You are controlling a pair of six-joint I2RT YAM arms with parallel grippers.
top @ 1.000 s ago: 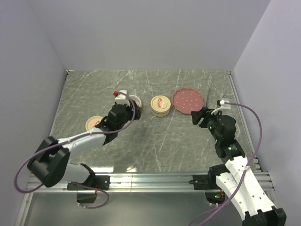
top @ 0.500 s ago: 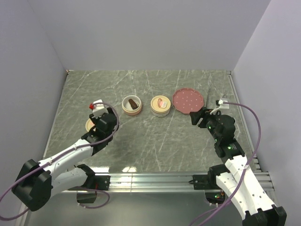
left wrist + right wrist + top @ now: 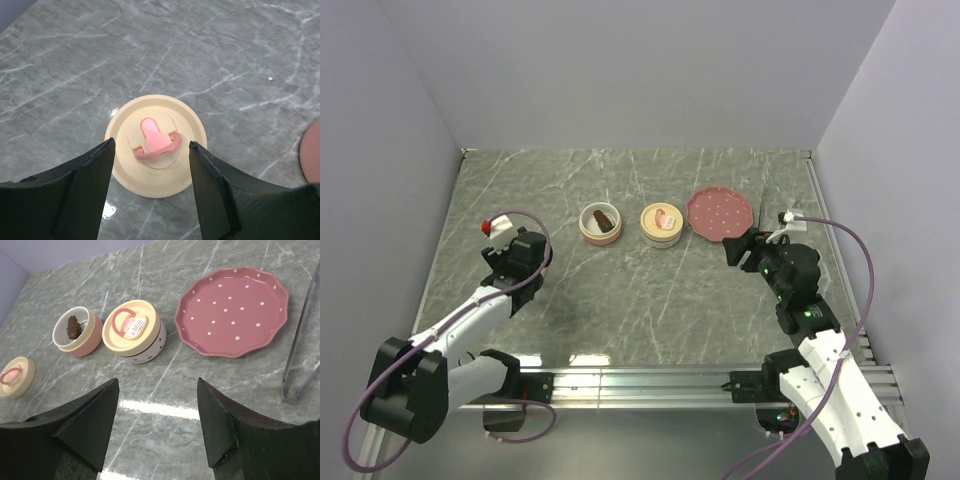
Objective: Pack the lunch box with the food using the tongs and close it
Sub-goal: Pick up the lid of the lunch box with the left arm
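Observation:
My left gripper's open fingers move down astride the cream lid's curved pink strap [image 3: 161, 151], which stands up between them below the gripper, and close there next.
A cream lid with a pink emblem [image 3: 156, 142] lies flat on the marble. My left gripper [image 3: 151, 145] [image 3: 517, 258] hovers over it, open and empty, a finger on either side and clear of it. The lunch box's open pink bowl [image 3: 601, 222] [image 3: 77, 332] holds a dark brown piece of food [image 3: 72, 326]. Beside it stands a lidded white speckled bowl [image 3: 661, 224] [image 3: 134, 330]. The thin metal tongs [image 3: 300, 340] [image 3: 761, 210] lie right of the pink dotted plate [image 3: 720, 213] [image 3: 232, 310]. My right gripper [image 3: 740, 248] [image 3: 158, 382] stands open and empty, just in front of the plate.
Grey walls close the table in on three sides. In the right wrist view the loose lid [image 3: 15, 376] sits far left of the bowls. The pink plate has nothing on it. A metal rail [image 3: 640, 378] runs along the near edge.
My left arm has swung left, from over the open pink bowl to above the loose lid, so the bowl now shows. The right arm has not moved.

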